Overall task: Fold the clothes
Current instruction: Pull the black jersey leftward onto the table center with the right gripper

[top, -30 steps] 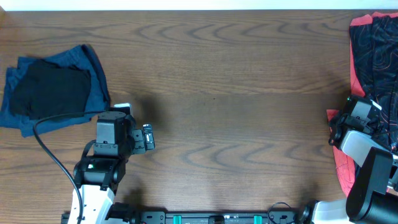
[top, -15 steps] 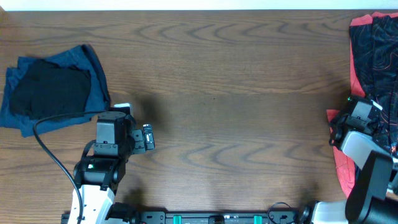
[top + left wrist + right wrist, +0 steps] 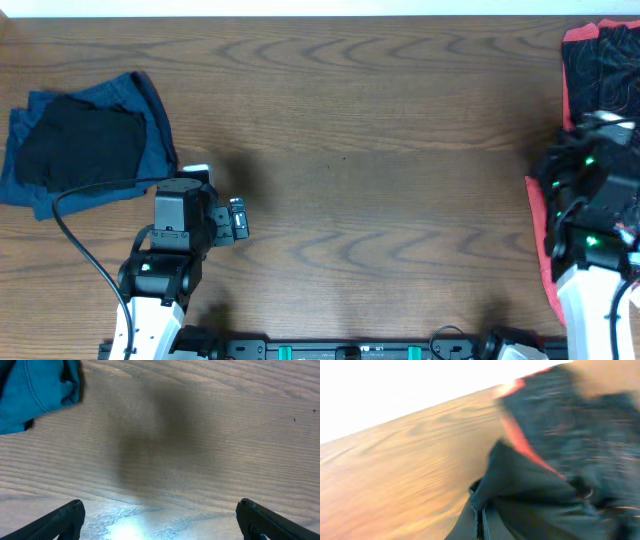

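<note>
The bunched jersey's corner is next. My right gripper needs to pull it left in the overhead view, over the bare wood in the table's middle, and release it.
The black jersey [image 3: 606, 78] with thin orange contour lines lies bunched at the table's right edge, on a coral-red garment [image 3: 545, 262]. My right gripper [image 3: 553, 190] is over this pile. In the blurred right wrist view its fingers [image 3: 480, 521] are shut on a fold of the black jersey [image 3: 530, 490], and a coral-red strip [image 3: 522, 442] shows behind. My left gripper [image 3: 237, 220] is open and empty at the lower left; in the left wrist view its fingers [image 3: 160, 520] stand wide apart over bare wood.
A folded blue piece [image 3: 150, 110] with a plain black piece [image 3: 80, 148] on it lies at the far left; its blue corner shows in the left wrist view [image 3: 37, 390]. The wooden table [image 3: 380, 150] stretches between the arms.
My right arm has swung up and toward the far side over the pile, and its wrist view is now motion-blurred. The left arm has not moved.
</note>
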Tool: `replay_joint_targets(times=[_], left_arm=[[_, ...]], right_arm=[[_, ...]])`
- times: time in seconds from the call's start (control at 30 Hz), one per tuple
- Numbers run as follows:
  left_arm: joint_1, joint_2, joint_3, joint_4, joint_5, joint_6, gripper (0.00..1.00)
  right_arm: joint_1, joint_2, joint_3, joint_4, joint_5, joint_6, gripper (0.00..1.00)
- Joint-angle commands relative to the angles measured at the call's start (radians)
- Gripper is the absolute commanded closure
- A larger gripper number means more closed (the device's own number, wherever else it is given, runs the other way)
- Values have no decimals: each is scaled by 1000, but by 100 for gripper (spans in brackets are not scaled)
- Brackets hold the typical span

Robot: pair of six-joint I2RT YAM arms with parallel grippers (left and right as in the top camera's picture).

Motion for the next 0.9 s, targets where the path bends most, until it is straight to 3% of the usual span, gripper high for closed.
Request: replay_joint_targets(times=[0.0,0.2,0.43,0.67,0.87], left_arm=[[4,1,21,4,-1,-14,2],[4,1,21,4,-1,-14,2],[4,1,21,5,-1,-14,2],[4,1,21,5,-1,-14,2],[4,1,21,19,-1,-14,2]], right_arm=[[127,-11,4,-46,-182,-18,99],[424,34,3,-64,-140,-18,99],[700,177,3,207,6,-6,99],[837,430,4,535,56,-6,98],[856,572,30,646,91,13,98]])
